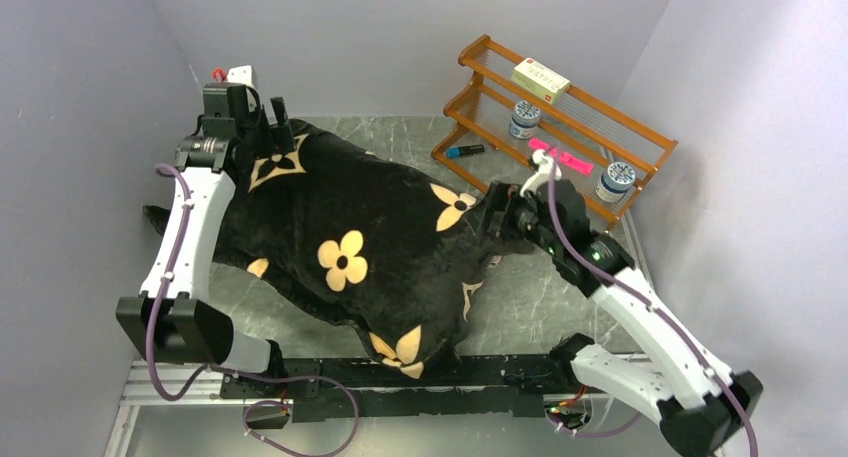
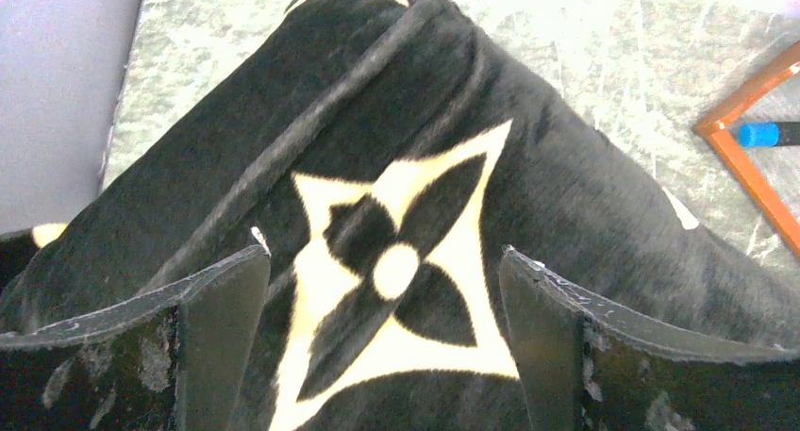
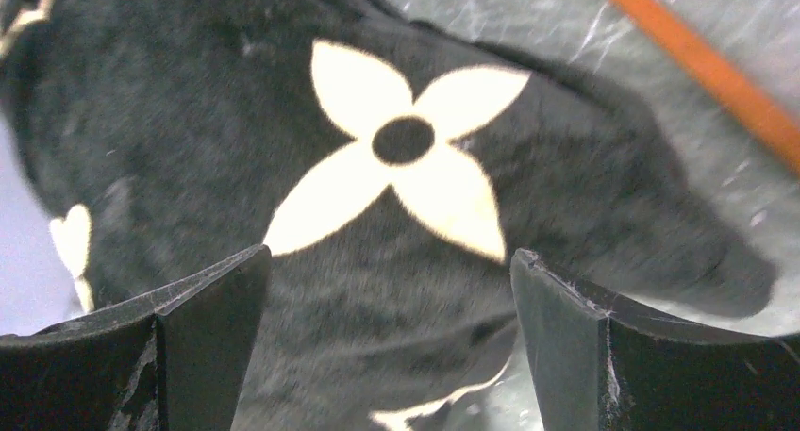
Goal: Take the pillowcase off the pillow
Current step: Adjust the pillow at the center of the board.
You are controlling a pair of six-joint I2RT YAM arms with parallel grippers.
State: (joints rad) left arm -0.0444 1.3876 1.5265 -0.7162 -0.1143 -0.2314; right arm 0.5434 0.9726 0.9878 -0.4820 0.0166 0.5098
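My right gripper is above and in front of the pillowcase's bare plush between the edge motifs, so next it will move down, back and left in the top view.
The pillowcase (image 1: 340, 227), black plush with tan flower motifs, lies bulging across the middle of the table; the pillow is hidden inside it. My left gripper (image 1: 277, 125) hovers over its far left corner, open, with a diamond flower motif (image 2: 396, 271) showing between the fingers. The left wrist view gives my left gripper (image 2: 382, 256) nothing in its jaws above the pillowcase (image 2: 566, 195). My right gripper (image 1: 500, 212) is open at the cover's right edge. In the right wrist view my right gripper (image 3: 391, 256) stands just over the pillowcase (image 3: 189, 139), holding nothing.
An orange wooden rack (image 1: 590, 107) stands at the back right with a box (image 1: 540, 79), two jars (image 1: 524, 119) and a pink item (image 1: 560, 159). A blue marker (image 1: 465, 150) lies beside it. Walls close in on the left and right.
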